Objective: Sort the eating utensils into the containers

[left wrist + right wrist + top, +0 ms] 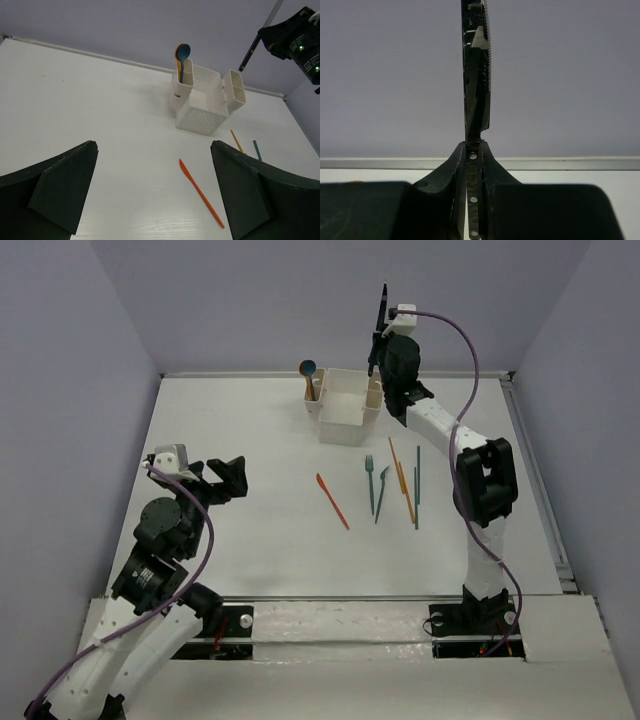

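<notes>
The dark grey knife's handle hangs above the caddy's empty side compartment, so the robot's right gripper should next move down to bring the knife into the far cell (376, 383) and release it.
The white caddy (348, 412) stands at the far middle of the table, with an orange and a blue spoon (309, 370) upright in its left side compartment. My right gripper (376, 348) is shut on a dark grey knife (382, 308), held blade up above the caddy's right side compartment; in the right wrist view the knife (476, 75) rises from between the closed fingers (447, 175). An orange knife (333, 502), a teal fork (370, 483), a teal knife (381, 494), two orange chopsticks (401, 478) and two teal chopsticks (417, 486) lie on the table. My left gripper (232, 478) is open and empty, high at the left.
In the left wrist view the caddy (202, 102) and the spoons (183, 52) are ahead, the orange knife (201, 192) lies between the open fingers' line of sight, and the right arm (300, 42) is at the top right. Walls enclose the table on three sides.
</notes>
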Motion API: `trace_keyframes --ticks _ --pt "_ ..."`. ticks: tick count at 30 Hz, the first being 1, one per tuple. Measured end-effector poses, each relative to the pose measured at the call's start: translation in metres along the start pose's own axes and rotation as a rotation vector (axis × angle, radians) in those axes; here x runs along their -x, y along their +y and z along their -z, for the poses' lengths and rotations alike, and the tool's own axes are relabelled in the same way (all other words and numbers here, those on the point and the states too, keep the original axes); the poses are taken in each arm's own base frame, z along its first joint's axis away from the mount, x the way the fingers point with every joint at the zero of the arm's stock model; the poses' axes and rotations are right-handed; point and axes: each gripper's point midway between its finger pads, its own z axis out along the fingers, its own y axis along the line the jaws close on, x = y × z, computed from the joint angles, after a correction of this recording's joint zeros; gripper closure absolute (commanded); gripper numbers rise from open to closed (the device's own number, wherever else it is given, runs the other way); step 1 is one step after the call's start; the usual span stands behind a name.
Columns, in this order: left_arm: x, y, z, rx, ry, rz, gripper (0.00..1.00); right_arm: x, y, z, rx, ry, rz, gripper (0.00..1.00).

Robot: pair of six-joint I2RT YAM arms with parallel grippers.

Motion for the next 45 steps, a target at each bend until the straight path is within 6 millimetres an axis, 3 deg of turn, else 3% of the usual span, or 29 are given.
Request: trace_keyframes --ticks 6,13,23,27,32,37,40,45 --pt "-0.002 0.005 -0.004 0.023 -0.001 -0.006 0.01 -0.037 -0.024 -0.016 -0.037 0.024 0.079 1.00" --pt "-0.011 0.009 -0.011 0.045 0.027 -0.024 0.01 -0.034 -0.030 -0.019 -0.041 -0.021 0.090 1.00" --pt "-0.009 0.009 -0.011 0.046 0.020 -0.022 0.01 -0.073 -0.032 -0.011 -0.014 0.038 0.110 1.00" --pt "-0.009 0.010 -0.011 0.048 0.020 -0.022 0.01 -0.073 -0.029 -0.011 0.001 0.037 0.108 0.62" --pt "-0.008 0.010 -0.011 0.049 0.019 -0.022 0.01 -0.084 -0.028 -0.008 0.023 0.057 0.114 0.39" --pt "-0.007 0.010 -0.011 0.048 0.015 -0.020 0.01 -0.100 -0.031 0.001 0.024 0.111 0.126 0.32" --pt "-0.006 0.010 -0.010 0.045 0.010 -0.018 0.01 -0.094 -0.033 0.010 0.026 0.129 0.128 0.34" --pt "-0.004 0.009 -0.009 0.041 0.002 -0.014 0.01 -0.048 -0.026 0.038 0.065 0.139 0.074 0.37"
